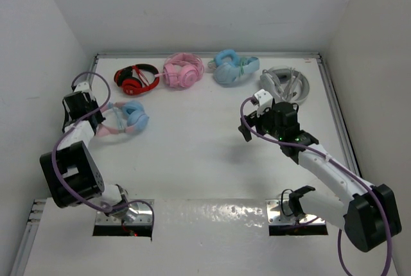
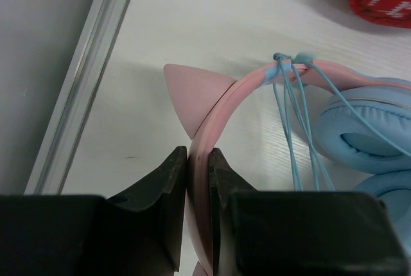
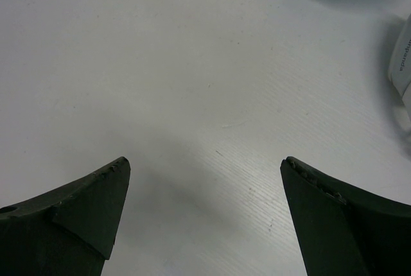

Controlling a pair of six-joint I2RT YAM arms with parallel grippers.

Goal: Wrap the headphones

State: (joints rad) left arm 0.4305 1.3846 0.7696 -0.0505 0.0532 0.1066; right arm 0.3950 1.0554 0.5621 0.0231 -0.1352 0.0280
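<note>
The blue cable point(image 2: 292, 122) already loops over the pink headband point(image 2: 221, 99), so my left gripper will go down slightly toward the metal bar and then let go of the headphones onto the table.
The headphones point(image 1: 126, 119) lie at the left of the table, with a pink headband and light blue ear cups. My left gripper point(image 1: 101, 122) is shut on them. In the left wrist view the jaws point(image 2: 198, 155) pinch the pink headband point(image 2: 221, 99) just below one cat ear point(image 2: 192, 83). Several loops of the thin blue cable point(image 2: 292, 122) hang over the band beside an ear cup point(image 2: 366, 131). My right gripper point(image 1: 245, 120) hovers over bare table right of the middle. Its jaws point(image 3: 205, 163) stand wide open with nothing between them.
Along the back stand a red and black pair point(image 1: 136, 79), an all-pink pair point(image 1: 183, 70), an all-light-blue pair point(image 1: 230, 67) and a white pair point(image 1: 284, 83). A metal rail point(image 2: 83, 77) and the wall run close on the left of the held headphones.
</note>
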